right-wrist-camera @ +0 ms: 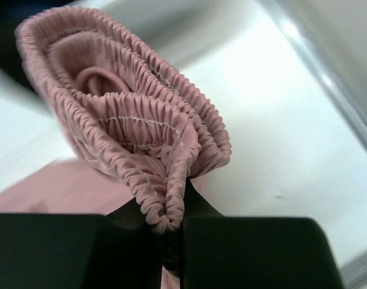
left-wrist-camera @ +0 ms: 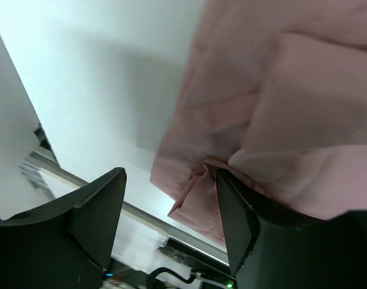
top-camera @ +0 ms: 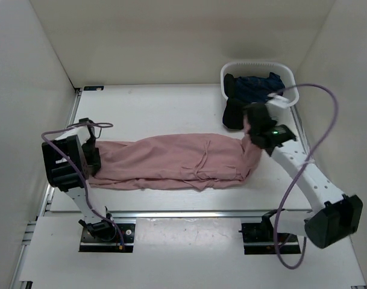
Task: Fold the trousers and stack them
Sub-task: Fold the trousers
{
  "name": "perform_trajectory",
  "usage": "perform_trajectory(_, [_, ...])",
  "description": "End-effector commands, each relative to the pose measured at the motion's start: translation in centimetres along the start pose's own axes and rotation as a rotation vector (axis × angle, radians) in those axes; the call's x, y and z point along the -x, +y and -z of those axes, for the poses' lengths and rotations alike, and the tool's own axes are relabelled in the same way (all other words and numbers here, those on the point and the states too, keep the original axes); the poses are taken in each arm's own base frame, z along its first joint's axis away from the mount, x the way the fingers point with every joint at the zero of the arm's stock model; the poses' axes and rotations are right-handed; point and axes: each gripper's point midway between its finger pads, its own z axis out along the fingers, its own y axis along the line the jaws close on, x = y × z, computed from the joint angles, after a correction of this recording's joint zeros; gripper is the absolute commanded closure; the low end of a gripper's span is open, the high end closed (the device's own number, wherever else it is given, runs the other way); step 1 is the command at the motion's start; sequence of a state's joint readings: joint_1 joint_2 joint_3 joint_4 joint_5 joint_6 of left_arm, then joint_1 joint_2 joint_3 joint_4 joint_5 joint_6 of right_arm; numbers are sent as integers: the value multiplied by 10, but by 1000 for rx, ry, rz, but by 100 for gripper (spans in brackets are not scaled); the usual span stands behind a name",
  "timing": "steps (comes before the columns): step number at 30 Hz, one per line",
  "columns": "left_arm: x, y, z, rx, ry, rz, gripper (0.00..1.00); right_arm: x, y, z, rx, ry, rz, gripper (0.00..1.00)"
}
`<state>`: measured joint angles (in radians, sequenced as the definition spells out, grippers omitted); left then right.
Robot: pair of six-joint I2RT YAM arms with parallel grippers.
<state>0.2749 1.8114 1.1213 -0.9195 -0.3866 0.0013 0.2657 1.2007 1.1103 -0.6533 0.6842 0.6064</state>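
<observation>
The robot's right gripper should next carry the lifted waistband to the left in the top view, onto the flat middle of the trousers (top-camera: 171, 159), and let go of it there.
The dusty-pink trousers (top-camera: 171, 159) lie stretched left to right across the table. My right gripper (top-camera: 250, 129) is shut on the gathered elastic waistband (right-wrist-camera: 141, 126) and holds that end lifted off the table; the waistband bunches up above the closed jaws (right-wrist-camera: 171, 223). My left gripper (top-camera: 93, 158) is at the leg-hem end, low over the table. In the left wrist view its jaws (left-wrist-camera: 171, 180) stand wide apart, and a folded hem corner (left-wrist-camera: 201, 201) lies against the right finger (left-wrist-camera: 237, 217) without being pinched.
A white laundry basket (top-camera: 255, 63) at the back right holds dark navy garments (top-camera: 258, 87). Another dark garment (top-camera: 233, 113) hangs over its front-left rim, close to my right gripper. A metal rail (top-camera: 171, 212) runs along the table's near edge.
</observation>
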Motion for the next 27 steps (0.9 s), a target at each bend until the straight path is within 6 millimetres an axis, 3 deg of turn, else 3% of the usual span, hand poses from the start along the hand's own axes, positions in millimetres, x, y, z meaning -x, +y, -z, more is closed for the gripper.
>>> perform_trajectory(1, [9, -21, -1, -25, -13, -51, 27, -17, 63, 46, 48, -104, 202, 100])
perform_trajectory(2, [11, -22, -5, 15, -11, -76, 27, -19, 100, 78, 141, -147, 247, 100])
perform_trajectory(3, [10, -20, -7, 31, -2, -80, 27, -23, 118, 90, 167, -160, 269, 100])
perform_trajectory(4, [10, -22, -8, 42, 1, -95, 27, -42, 141, 89, 156, -149, 298, 100])
perform_trajectory(5, [15, -21, -7, 51, -7, -91, 27, -34, 163, 106, 190, -162, 259, 100])
perform_trajectory(6, [17, -20, -8, 60, -6, -92, 27, -62, 179, 107, 182, -136, 341, 100])
perform_trajectory(8, [22, -20, -6, 60, -18, -87, 27, -86, 213, 124, 274, -67, 361, 100])
perform_trajectory(9, [23, -20, -4, 51, -17, -87, 27, -104, 235, 121, 304, -46, 386, 100])
perform_trajectory(10, [23, -20, -4, 51, -17, -87, 27, -109, 242, 120, 311, -34, 401, 100])
perform_trajectory(11, [23, -23, -3, 51, -21, -95, 27, -106, 257, 131, 347, -35, 379, 100])
perform_trajectory(14, [23, -23, -3, 51, -21, -95, 27, -133, 298, 138, 447, 48, 356, 100])
perform_trajectory(15, [23, -23, -3, 51, -21, -95, 27, -135, 303, 137, 452, 43, 362, 100])
perform_trajectory(18, [23, -23, -3, 51, -21, -95, 27, -166, 316, 135, 482, 108, 431, 100])
perform_trajectory(21, [23, -23, -3, 51, -21, -95, 27, -194, 342, 148, 640, 201, 559, 99])
perform_trajectory(22, [23, -23, -3, 51, -21, -95, 27, -209, 347, 156, 683, 217, 627, 94])
perform_trajectory(24, [24, -22, -1, 50, -29, -92, 27, -219, 359, 188, 819, 169, 769, 80])
perform_trajectory(25, [24, -22, -1, 50, -29, -92, 27, -226, 361, 199, 867, 155, 824, 47])
perform_trajectory(27, [22, -22, 0, 50, -29, -92, 27, -232, 357, 227, 955, 86, 954, 24])
